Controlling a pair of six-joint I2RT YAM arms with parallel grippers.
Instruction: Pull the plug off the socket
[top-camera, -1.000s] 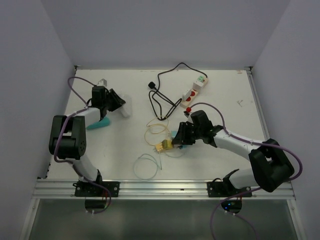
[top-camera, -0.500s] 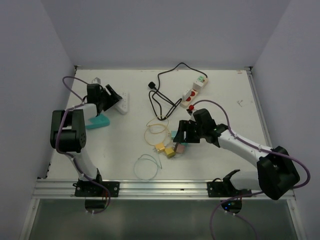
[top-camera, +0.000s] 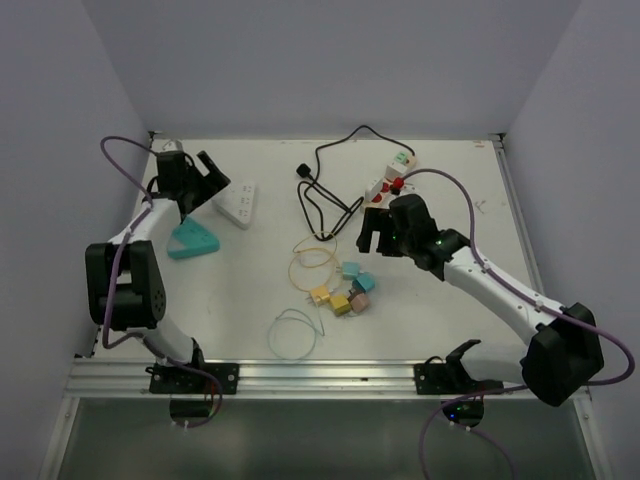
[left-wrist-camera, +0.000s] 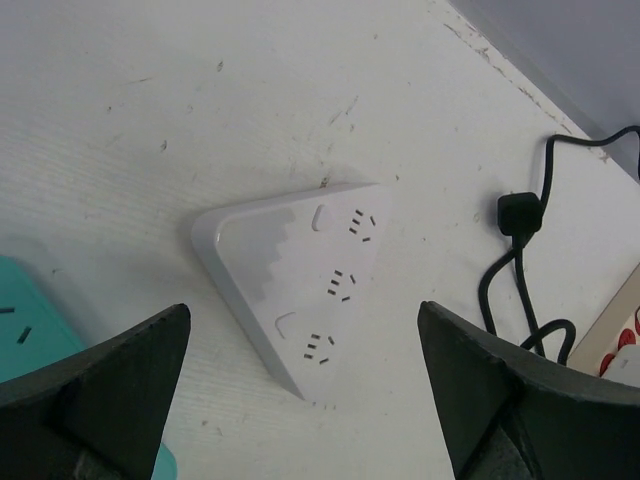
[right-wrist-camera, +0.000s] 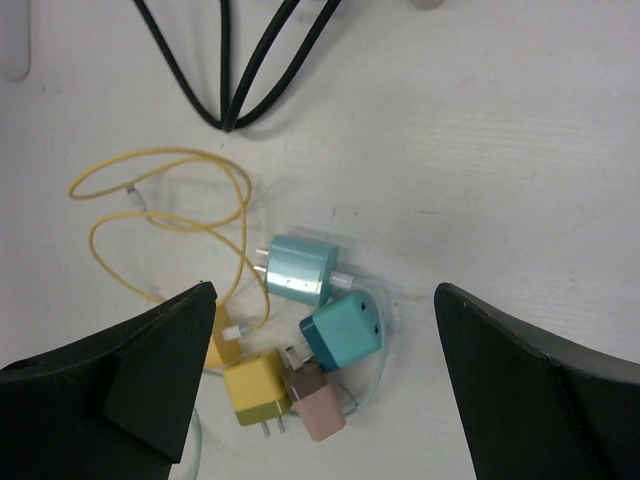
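Note:
The near end of the cream power strip (top-camera: 374, 195) (right-wrist-camera: 428, 3) with red sockets is outward of my right gripper and below it. I need to move my right gripper outward and down onto that end next.
A white triangular socket (top-camera: 236, 203) (left-wrist-camera: 300, 280) lies flat on the table with nothing plugged into it. My left gripper (top-camera: 203, 185) (left-wrist-camera: 303, 322) hangs open just above it, touching nothing. Several loose plugs lie in a pile (top-camera: 352, 287): a light blue one (right-wrist-camera: 298, 268), a teal cube (right-wrist-camera: 345, 330), a yellow cube (right-wrist-camera: 255, 385) and a pink one (right-wrist-camera: 320, 405). My right gripper (top-camera: 372, 232) (right-wrist-camera: 323, 300) is open above the pile and holds nothing.
A teal triangular socket (top-camera: 192, 241) (left-wrist-camera: 30, 320) lies beside the white one. A white power strip (top-camera: 392, 175) with red parts and its black cable (top-camera: 318, 195) (right-wrist-camera: 230, 60) sit at the back. A yellow cable (top-camera: 312, 262) (right-wrist-camera: 170, 215) and a pale cable loop (top-camera: 292, 333) lie near the plugs.
Both grippers opened. The right one let go at the plug pile and drew up and back. The left one released the white socket and pulled away toward the back left.

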